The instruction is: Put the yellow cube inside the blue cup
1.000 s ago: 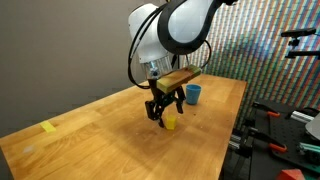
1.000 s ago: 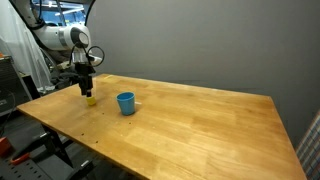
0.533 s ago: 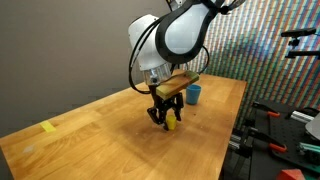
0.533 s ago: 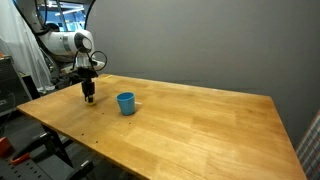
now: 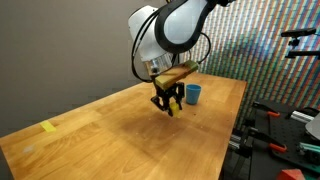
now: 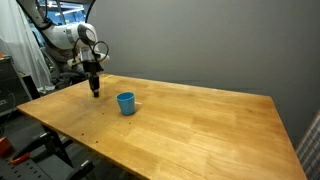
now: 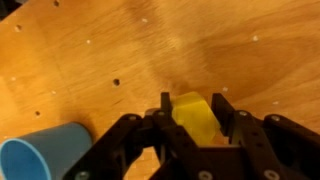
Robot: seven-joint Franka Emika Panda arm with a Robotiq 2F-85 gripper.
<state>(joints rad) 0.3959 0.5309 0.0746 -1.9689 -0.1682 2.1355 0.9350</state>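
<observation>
The yellow cube hangs low and beside the blue cup, so I need to lift my gripper and bring it over the cup's opening (image 5: 193, 87) to let go of the cube.
The yellow cube (image 7: 194, 117) sits clamped between the two black fingers of my gripper (image 7: 192, 108) in the wrist view, lifted off the wooden table. In an exterior view the gripper (image 5: 168, 104) hangs above the table with a bit of yellow cube (image 5: 170, 109) showing at its tips. The gripper (image 6: 95, 89) in an exterior view is also raised; the cube is between its fingers there. The blue cup (image 5: 193, 94) stands upright on the table beyond the gripper, to the side of it in an exterior view (image 6: 126, 103), and at the wrist view's lower left corner (image 7: 42, 158).
A flat yellow scrap (image 5: 48, 127) lies near the table's corner. The wooden table (image 6: 200, 120) ends close by the cup in an exterior view. Stands and equipment (image 5: 280, 125) crowd the space beside the table's edge.
The gripper closed on the yellow cube, then rose from the table with it and shifted a little toward the blue cup.
</observation>
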